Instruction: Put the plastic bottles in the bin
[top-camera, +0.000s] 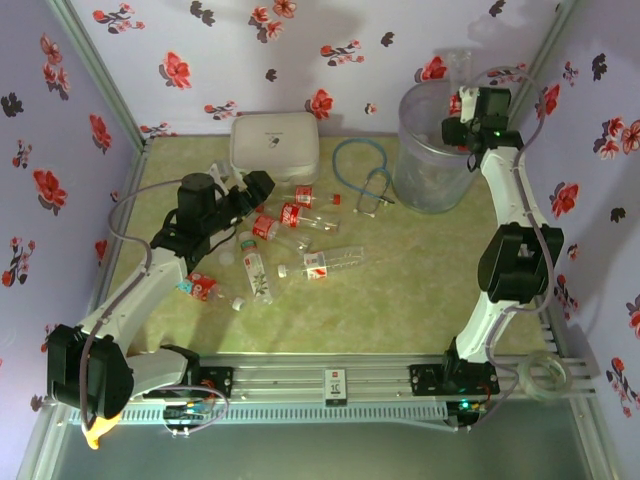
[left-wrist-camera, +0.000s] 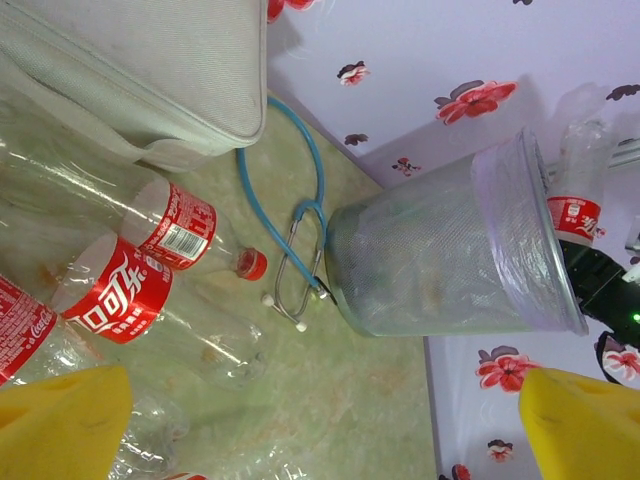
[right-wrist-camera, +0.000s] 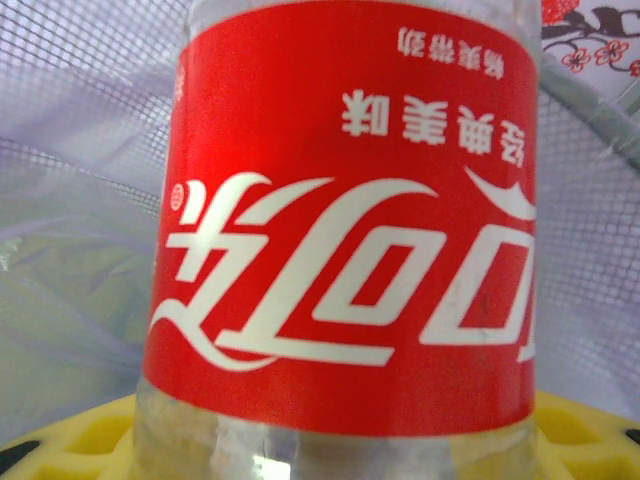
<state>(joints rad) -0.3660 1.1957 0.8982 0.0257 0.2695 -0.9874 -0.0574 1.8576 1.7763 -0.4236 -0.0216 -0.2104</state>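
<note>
The red-labelled bottle is already held above the bin's opening, so the robot's right gripper needs to stay over the opening next and let go of the bottle there.
Several plastic bottles lie in the middle of the table, among them red-labelled ones and a white-green one. My left gripper hovers over them, open, its yellow fingertips wide apart with nothing between. The bin stands at the back right. My right gripper is at the bin's right rim, shut on a red-labelled bottle that lies level above the rim. The bin's wall shows behind it.
A white rectangular case sits at the back, left of a blue stethoscope that touches the bin's foot. Flowered walls close in the back and both sides. Bare table lies in front of the bin.
</note>
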